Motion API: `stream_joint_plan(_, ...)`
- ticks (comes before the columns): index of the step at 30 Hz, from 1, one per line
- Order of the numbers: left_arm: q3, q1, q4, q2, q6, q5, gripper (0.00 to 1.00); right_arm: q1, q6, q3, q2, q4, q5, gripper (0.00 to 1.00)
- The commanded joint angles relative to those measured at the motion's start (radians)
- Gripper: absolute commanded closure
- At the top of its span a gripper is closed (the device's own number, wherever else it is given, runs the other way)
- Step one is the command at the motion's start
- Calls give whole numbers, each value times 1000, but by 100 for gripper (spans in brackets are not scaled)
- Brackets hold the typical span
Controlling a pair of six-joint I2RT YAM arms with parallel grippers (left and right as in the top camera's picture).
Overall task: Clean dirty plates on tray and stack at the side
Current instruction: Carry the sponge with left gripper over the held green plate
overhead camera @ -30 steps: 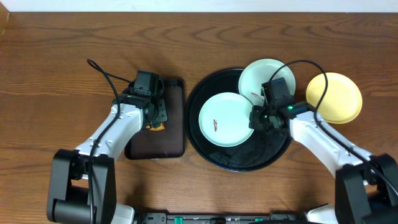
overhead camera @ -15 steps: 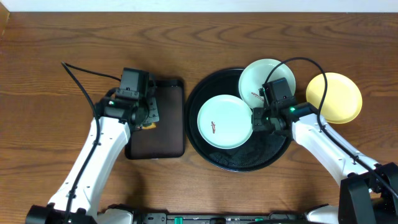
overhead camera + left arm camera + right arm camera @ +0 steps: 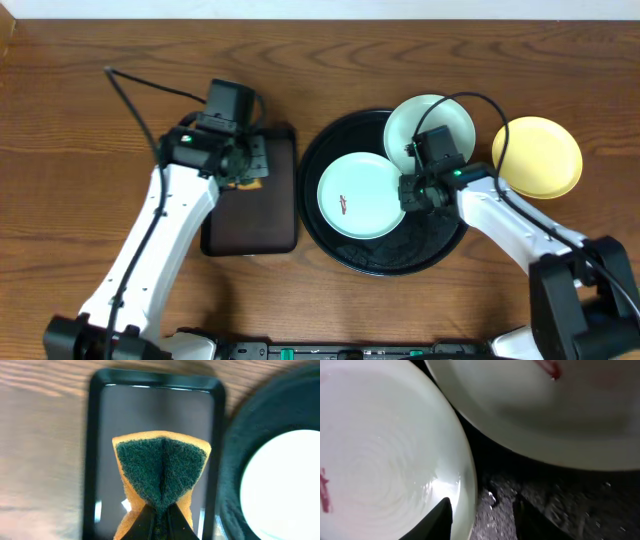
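Note:
My right gripper will go down slightly and close both fingers onto the near plate's rim, which is between them.
On the round black tray (image 3: 440,245) lies a mint-white plate (image 3: 362,195) with a small brown smear. A second mint-white plate (image 3: 428,122) rests at the tray's far rim. A pale yellow plate (image 3: 537,157) sits on the table to the right of the tray. My right gripper (image 3: 412,190) is open and straddles the right rim of the near plate (image 3: 385,455), one finger over the plate and the other over the tray floor (image 3: 560,500). My left gripper (image 3: 160,510) is shut on a folded orange sponge (image 3: 160,465) with a green scouring face, held above the small rectangular tray (image 3: 150,405).
The small black rectangular tray (image 3: 275,225) lies left of the round tray, with their rims touching. The wooden table (image 3: 80,130) stretches out to the left. Cables loop above both wrists.
My right gripper has opened and now sits astride the near plate's rim. My left arm has risen higher above the rectangular tray, still holding the sponge.

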Motion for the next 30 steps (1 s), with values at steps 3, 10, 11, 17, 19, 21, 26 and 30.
stream_joint_plan(3,4,-104,52,50,-7,71,93,9,-21,12,34,10,-5,74)
stream_joint_plan(10,-6,-227,143,146,-55,71,93,10,-21,12,33,10,-5,98)
stream_joint_plan(11,-6,-247,159,166,-56,71,92,10,-21,12,33,10,-5,99)
stream_joint_plan(17,-6,-327,234,286,-79,63,93,10,-21,12,33,10,-5,99)
stream_joint_plan(19,-6,-335,249,323,-101,60,93,10,-21,12,33,10,-5,99)
stream_joint_plan(21,-6,-336,275,360,-128,61,92,10,-21,12,33,10,-5,99)
stream_joint_plan(26,-7,-341,307,388,-130,71,93,10,-21,12,33,10,-5,99)
stream_joint_plan(30,-17,-356,317,406,-130,71,92,10,-21,12,33,10,-5,99)
